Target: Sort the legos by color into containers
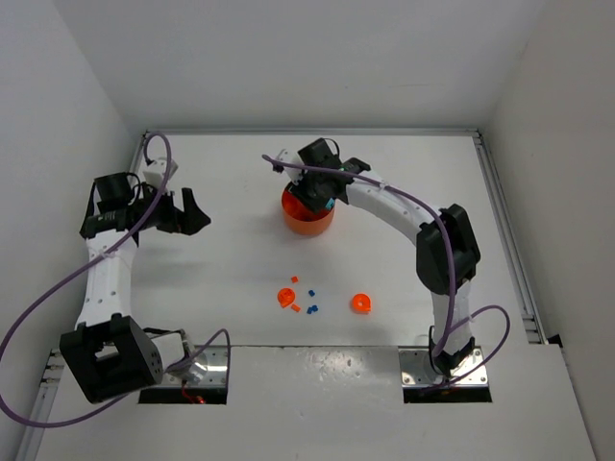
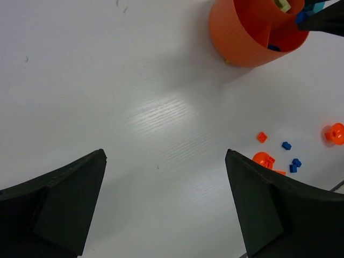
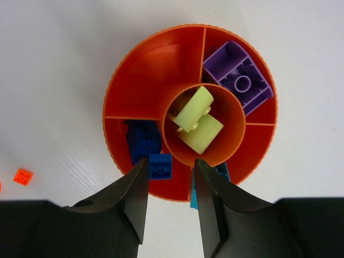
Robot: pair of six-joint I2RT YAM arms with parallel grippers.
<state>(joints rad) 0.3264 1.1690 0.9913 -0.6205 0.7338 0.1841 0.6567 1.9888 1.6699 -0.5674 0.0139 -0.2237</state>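
Observation:
My left gripper swings to the right in the top view next and lowers its open fingers around the lone blue brick, since it lies clear of the pair.
The orange dish lies straight below my right gripper, which hangs open over its near rim with a small blue brick between the fingers. Lime green bricks fill the centre cup, and a purple brick lies at the upper right. Blue bricks lie at the lower left, a small blue one beside my left fingertip. A cyan brick is half hidden behind the right finger. Loose on the table are round orange pieces and tiny blue bricks. My left gripper is open and holds nothing.
In the left wrist view the dish is at the top right, and the loose pieces, a small orange brick among them, are at the right. A raised rail runs down the table's right side. White walls enclose the table.

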